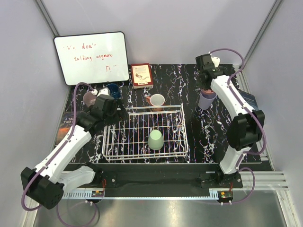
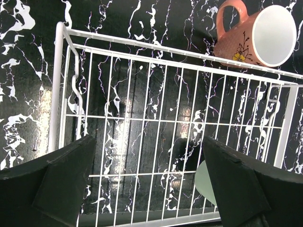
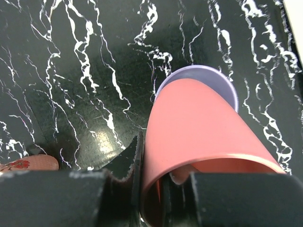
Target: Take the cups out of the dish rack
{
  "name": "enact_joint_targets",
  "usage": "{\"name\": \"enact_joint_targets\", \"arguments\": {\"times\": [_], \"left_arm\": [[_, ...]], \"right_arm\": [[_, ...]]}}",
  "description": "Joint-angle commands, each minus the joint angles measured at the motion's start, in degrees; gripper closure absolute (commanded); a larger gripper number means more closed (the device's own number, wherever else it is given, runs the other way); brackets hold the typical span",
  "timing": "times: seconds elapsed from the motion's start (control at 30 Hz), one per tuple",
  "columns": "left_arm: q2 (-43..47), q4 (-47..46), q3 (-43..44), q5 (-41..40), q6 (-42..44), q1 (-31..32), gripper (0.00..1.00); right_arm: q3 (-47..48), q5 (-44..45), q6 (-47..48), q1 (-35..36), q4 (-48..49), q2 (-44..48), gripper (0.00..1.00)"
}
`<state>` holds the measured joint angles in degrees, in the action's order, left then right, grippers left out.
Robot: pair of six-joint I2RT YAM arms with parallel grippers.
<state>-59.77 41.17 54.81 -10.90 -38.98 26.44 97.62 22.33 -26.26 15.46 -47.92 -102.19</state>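
My right gripper lowers toward the lavender cup's opening (image 3: 213, 81) below it next and releases the pink cup (image 3: 199, 132), since the pink cup's base already sits inside.
The white wire dish rack (image 1: 181, 124) stands mid-table. A light green cup (image 1: 155, 139) stands upside down in it, and its edge shows in the left wrist view (image 2: 204, 182). A terracotta mug with a white inside (image 1: 156, 100) stands upright just beyond the rack's far rim (image 2: 142, 46). My left gripper (image 1: 120, 112) is open and empty over the rack's far-left part (image 2: 149, 156). My right gripper (image 1: 207, 89) is shut on the wall of a pink cup (image 3: 199, 132), whose base sits in a lavender cup (image 3: 227, 82) on the table at right. Mauve (image 1: 89, 98) and dark blue (image 1: 113, 90) cups stand at far left.
A whiteboard (image 1: 91, 57) leans on the back wall at left, with a small red book (image 1: 141, 74) beside it. Another book (image 1: 64, 125) lies under the left arm at the table's left edge. The walls close in on both sides.
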Motion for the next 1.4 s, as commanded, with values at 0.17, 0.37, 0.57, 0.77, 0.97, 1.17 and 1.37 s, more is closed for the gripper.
{"name": "enact_joint_targets", "arguments": {"times": [0.17, 0.37, 0.57, 0.77, 0.97, 1.17, 1.37], "left_arm": [[-2.6, -2.6, -0.8, 2.4, 0.7, 0.0, 0.01], [-4.2, -2.8, -0.7, 2.9, 0.7, 0.0, 0.01], [-4.9, -3.2, -0.3, 3.6, 0.8, 0.0, 0.01], [-4.5, -3.5, -0.2, 3.9, 0.9, 0.0, 0.01], [-2.2, -4.8, -0.1, 4.4, 2.2, 0.5, 0.01], [1.4, -8.9, 0.2, 6.2, 6.9, 8.9, 0.01], [-0.5, -8.8, 0.8, -3.5, 7.4, 22.8, 0.01]], "right_arm": [[2.0, -3.4, -1.2, -2.3, 0.9, -3.4, 1.0], [1.9, -4.7, -1.5, -3.9, 1.1, -5.0, 1.0], [1.6, -6.4, -0.7, -3.8, 2.4, -3.5, 0.63], [1.5, -6.7, -0.4, -3.8, 3.6, -0.2, 0.42], [-2.1, -11.3, -1.1, -3.1, 10.9, 9.5, 0.26], [-12.4, -19.7, -0.5, 3.2, 21.0, 22.0, 0.13], [-20.9, -14.2, -1.2, 12.7, 23.0, 29.3, 0.09]]}}
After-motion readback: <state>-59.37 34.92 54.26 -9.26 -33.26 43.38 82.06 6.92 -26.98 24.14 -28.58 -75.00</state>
